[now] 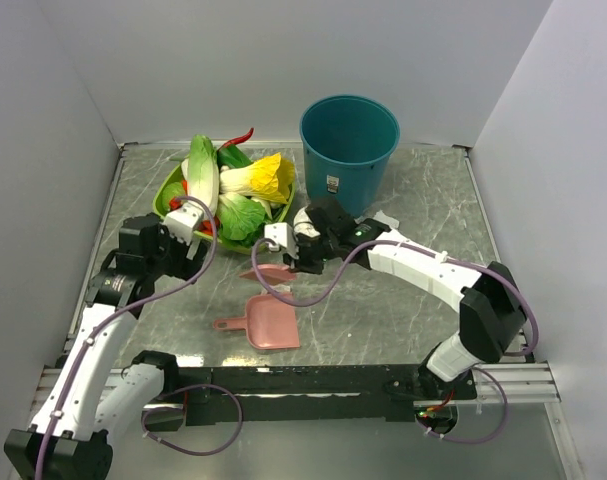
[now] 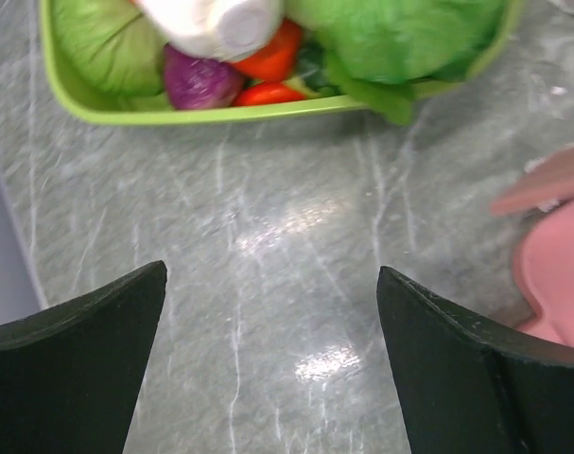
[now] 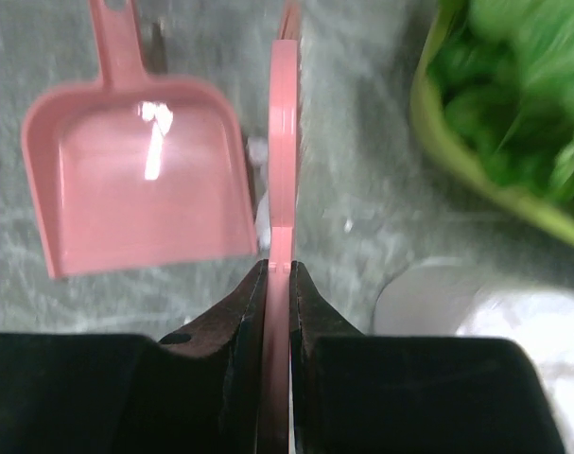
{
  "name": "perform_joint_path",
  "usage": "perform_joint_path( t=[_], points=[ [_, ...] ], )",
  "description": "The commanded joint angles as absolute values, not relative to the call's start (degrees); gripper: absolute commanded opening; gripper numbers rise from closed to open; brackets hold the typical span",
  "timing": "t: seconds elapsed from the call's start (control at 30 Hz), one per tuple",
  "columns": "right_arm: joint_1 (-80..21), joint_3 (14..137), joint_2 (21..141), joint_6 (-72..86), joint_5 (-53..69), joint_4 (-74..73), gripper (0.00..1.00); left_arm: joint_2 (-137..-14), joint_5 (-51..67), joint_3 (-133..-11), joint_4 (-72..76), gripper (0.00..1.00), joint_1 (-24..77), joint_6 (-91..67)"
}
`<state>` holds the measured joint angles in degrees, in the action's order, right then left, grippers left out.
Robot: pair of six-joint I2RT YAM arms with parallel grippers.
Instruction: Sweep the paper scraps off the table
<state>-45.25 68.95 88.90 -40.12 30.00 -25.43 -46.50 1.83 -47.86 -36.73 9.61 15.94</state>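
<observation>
Because the dustpan's handle (image 1: 229, 323) sticks out bare toward this arm, I need to draw my left gripper back, turn it, and lower it over that handle to close.
My right gripper (image 3: 278, 267) (image 1: 288, 258) is shut on a flat pink brush (image 3: 284, 142) (image 1: 268, 272), seen edge-on and reaching out over the table (image 1: 383, 320). Left of the brush lies the pink dustpan (image 3: 135, 175) (image 1: 270, 323), its mouth toward the gripper. Small white paper scraps (image 3: 264, 218) show in the narrow gap between brush and dustpan. Another white scrap (image 1: 383, 217) lies beside the right arm. My left gripper (image 2: 272, 274) (image 1: 195, 245) hangs open over bare marble, nothing between its fingers, with the dustpan (image 2: 561, 274) at its right.
A green tray (image 1: 168, 200) (image 2: 211, 112) of vegetables sits at the back left, just beyond the left gripper. A teal bucket (image 1: 348, 135) stands at the back centre. An upright white tissue roll (image 3: 438, 298) (image 1: 305, 222) is close to the right gripper's right side.
</observation>
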Motion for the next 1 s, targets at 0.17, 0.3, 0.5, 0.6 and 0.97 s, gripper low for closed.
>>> perform_joint_path(
  t=[0.17, 0.3, 0.5, 0.6, 0.97],
  points=[
    [-38.24, 58.36, 74.37, -45.08, 25.14, -36.10, 0.00, -46.23, 19.77, -47.72, -39.28, 0.98, 9.58, 22.24],
    [-30.87, 57.39, 65.69, -47.02, 25.40, -45.42, 0.00, -48.43, 23.38, -48.69, -40.26, 0.99, 9.49, 23.55],
    [-21.29, 58.36, 53.36, -47.55, 30.14, -49.84, 0.00, -47.64, 29.87, -49.04, -42.18, 0.99, 9.49, 29.42],
    [-14.96, 59.76, 52.65, -49.30, 29.18, -50.27, 0.00, -48.07, 33.13, -50.44, -47.08, 0.98, 9.49, 36.10],
    [3.60, 59.59, 66.15, -42.54, 18.73, -26.83, 0.00, -48.08, 27.69, -43.79, -64.63, 0.99, 9.58, 65.12]
  ],
)
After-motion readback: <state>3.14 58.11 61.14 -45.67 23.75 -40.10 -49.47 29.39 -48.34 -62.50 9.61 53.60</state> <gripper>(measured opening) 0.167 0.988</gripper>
